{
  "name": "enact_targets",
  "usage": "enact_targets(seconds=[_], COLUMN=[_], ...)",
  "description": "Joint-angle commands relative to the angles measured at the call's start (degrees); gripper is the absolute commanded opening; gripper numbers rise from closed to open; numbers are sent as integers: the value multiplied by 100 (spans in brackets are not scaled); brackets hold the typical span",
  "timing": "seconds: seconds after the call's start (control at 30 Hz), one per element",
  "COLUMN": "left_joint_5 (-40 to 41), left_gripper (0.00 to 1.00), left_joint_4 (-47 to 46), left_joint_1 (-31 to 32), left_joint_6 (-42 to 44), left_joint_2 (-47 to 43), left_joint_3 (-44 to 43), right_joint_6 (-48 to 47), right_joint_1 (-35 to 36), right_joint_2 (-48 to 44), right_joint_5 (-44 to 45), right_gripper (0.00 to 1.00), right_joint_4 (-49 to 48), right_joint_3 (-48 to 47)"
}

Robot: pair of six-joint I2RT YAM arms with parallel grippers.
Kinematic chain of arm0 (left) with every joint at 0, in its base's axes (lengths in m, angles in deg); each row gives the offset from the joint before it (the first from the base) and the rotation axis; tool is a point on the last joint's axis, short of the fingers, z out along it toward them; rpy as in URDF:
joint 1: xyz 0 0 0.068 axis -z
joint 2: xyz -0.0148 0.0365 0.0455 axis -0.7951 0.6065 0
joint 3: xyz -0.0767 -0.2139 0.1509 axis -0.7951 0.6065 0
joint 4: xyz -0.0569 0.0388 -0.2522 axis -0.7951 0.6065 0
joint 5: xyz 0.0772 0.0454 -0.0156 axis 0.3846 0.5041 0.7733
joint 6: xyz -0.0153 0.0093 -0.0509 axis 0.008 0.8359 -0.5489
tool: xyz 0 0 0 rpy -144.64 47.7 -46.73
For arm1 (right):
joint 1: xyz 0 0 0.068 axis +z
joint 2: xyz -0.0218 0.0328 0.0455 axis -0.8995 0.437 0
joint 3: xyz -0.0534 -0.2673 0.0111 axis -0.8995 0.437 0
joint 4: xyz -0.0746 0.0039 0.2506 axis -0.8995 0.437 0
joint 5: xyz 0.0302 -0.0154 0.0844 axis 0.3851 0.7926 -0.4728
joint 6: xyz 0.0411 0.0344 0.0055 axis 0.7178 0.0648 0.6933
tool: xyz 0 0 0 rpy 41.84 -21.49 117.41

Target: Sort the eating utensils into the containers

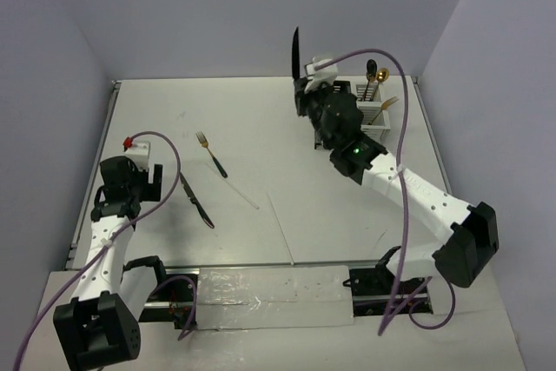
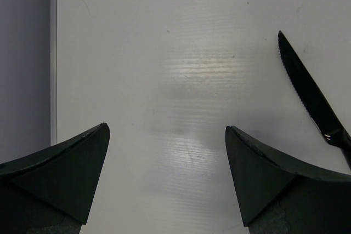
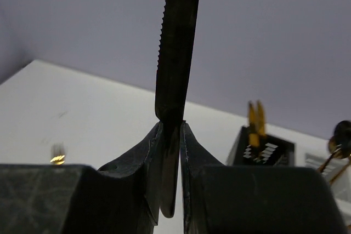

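Note:
My right gripper is holding the black knife and will next move over beside the gold utensils and bring the knife down in, because the gold utensils already stand in the far end of the black caddy.
My right gripper is shut on a black knife, its serrated blade pointing up; in the right wrist view the knife stands between my gripper. It is held just left of the caddies: the black caddy and the white caddy, with gold utensils standing in them. On the table lie a gold fork with a dark handle, another black knife and a thin white stick. My left gripper is open and empty, left of that knife.
The table's left edge rail runs close beside the left arm, and shows in the left wrist view. Purple cables loop over both arms. Walls enclose the table at the back and on both sides.

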Motion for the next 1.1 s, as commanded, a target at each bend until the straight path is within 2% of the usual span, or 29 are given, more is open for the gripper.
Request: enact_targets(seconds=[0.0, 0.17, 0.33, 0.53, 0.73, 1.0, 1.07], left_joint_5=[-162, -92, -22, 93, 84, 295, 251], left_gripper=[97, 96, 96, 96, 96, 96, 96], left_joint_4=[50, -46, -196, -283, -293, -371, -380], left_joint_1=[-44, -44, -52, -44, -52, -52, -44], left_joint_6=[156, 200, 192, 25, -107, -116, -134], left_joint_2=[149, 405, 668, 1125, 1337, 1346, 1328], left_joint_3=[-449, -660, -915, -1188, -1311, -1311, -1267], right_joint_6=[-466, -273, -220, -237, -579, -888, -879], right_joint_1=[-656, -1817, -2397, -2855, -2987, -3057, -3075], right_joint_2=[389, 1619, 2980, 3886, 4205, 3977, 3889], right_joint_5=[-532, -972, -1289, -1622, -1921, -2264, -2282], right_gripper=[0, 0, 0, 0, 0, 0, 9], right_joint_4=[-1448, -2582, -2750, -2829, -3109, -3339, -3392], right_joint_3=[-264, -528, -1450, -1908, -1584, -810, -626])
